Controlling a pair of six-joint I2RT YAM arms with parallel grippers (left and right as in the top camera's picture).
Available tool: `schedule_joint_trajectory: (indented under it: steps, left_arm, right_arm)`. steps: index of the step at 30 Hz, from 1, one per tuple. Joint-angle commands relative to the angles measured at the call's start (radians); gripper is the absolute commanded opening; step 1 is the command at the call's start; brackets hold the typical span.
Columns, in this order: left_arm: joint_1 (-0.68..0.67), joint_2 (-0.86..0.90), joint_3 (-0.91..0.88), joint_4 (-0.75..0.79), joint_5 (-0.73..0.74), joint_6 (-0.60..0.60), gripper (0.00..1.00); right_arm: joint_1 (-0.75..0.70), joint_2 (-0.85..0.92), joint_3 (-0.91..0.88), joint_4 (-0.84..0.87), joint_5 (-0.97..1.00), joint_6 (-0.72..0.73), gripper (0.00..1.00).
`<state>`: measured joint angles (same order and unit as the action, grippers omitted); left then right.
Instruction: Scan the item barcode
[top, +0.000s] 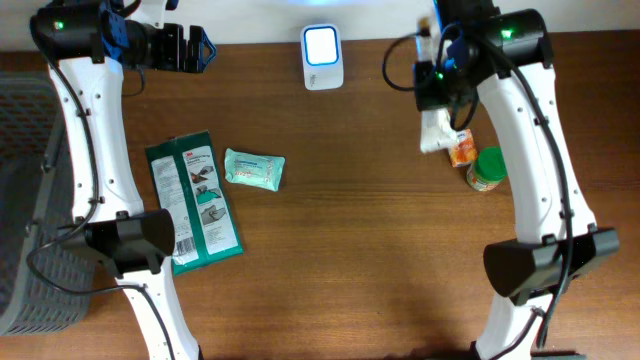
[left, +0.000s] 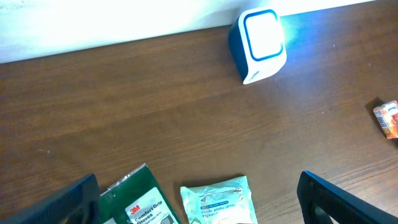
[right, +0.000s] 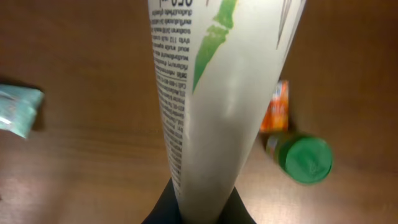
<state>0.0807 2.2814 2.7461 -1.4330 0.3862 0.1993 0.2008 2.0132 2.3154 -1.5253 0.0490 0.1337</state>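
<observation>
Bare tabletop (top: 450, 185) beside the green-lidded jar is below the right gripper, so it should next lower the tube (top: 433, 132) toward the jar and let go of it on the clear wood.
The item, a white tube (right: 217, 93) with a green leaf mark and small print down its left side, is held upright between the black fingers of my right gripper (right: 202, 208). From overhead, the right gripper (top: 437, 108) holds the tube (top: 433, 132) above the table's right side, to the right of the scanner. The scanner (top: 322, 55) is a white box with a lit blue-rimmed face at the back centre; its face (left: 261, 43) glows in the left wrist view. My left gripper (top: 185, 47) hangs open at the back left, holding nothing (left: 199, 208).
A green 3M gloves pack (top: 195, 200) and a teal wipes pack (top: 254, 169) lie left of centre. An orange packet (top: 461, 150) and a green-lidded jar (top: 487, 168) stand under the right arm. A grey basket (top: 25, 200) sits at the left edge.
</observation>
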Motion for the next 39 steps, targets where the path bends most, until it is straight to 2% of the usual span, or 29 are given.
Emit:
schedule_joint_trajectory:
  steps: [1,5,9,13,17,19,20,22,23,26,27,35,39]
  left_arm:
    - [0.001,-0.01,0.008,-0.001,0.01,0.016,0.99]
    - [0.001,-0.01,0.008,-0.001,0.011,0.016,0.99]
    - [0.001,-0.01,0.008,-0.001,0.01,0.016,0.99]
    - [0.001,-0.01,0.008,-0.001,0.011,0.016,0.99]
    - [0.001,-0.01,0.008,-0.001,0.011,0.016,0.99]
    - [0.001,-0.01,0.008,-0.001,0.011,0.016,0.99]
    - [0.001,-0.01,0.008,-0.001,0.011,0.016,0.99]
    - [0.001,-0.01,0.008,-0.001,0.011,0.016,0.99]
    - [0.001,-0.01,0.008,-0.001,0.011,0.016,0.99]
    - [0.001,-0.01,0.008,-0.001,0.011,0.016,0.99]
    - [0.001,-0.01,0.008,-0.001,0.011,0.016,0.99]
    - [0.001,-0.01,0.008,-0.001,0.011,0.016,0.99]
    - [0.001,-0.01,0.008,-0.001,0.011,0.016,0.99]
  right_arm:
    - [-0.026,0.011,-0.157,0.039,-0.041,0.027,0.04]
    - [-0.038,0.011,-0.391,0.172,-0.037,-0.049,0.04]
    - [-0.052,0.011,-0.594,0.351,0.002,-0.048,0.04]
    - [-0.088,0.011,-0.724,0.477,0.032,-0.051,0.04]
    - [-0.135,0.013,-0.793,0.525,0.087,-0.051,0.04]
    - [-0.163,0.014,-0.797,0.524,0.091,-0.051,0.06]
    - [-0.177,0.014,-0.797,0.525,0.091,-0.051,0.15]
    - [-0.196,0.014,-0.797,0.525,0.091,-0.051,0.15]
    - [-0.205,0.014,-0.797,0.525,0.091,-0.051,0.18]
    - [-0.214,0.013,-0.776,0.52,0.039,-0.051,0.4]
    - [-0.214,0.013,-0.752,0.512,-0.004,-0.051,0.51]
    - [-0.198,0.011,-0.438,0.328,-0.209,-0.052,0.54]
    - [-0.144,0.011,-0.392,0.333,-0.366,-0.051,0.54]
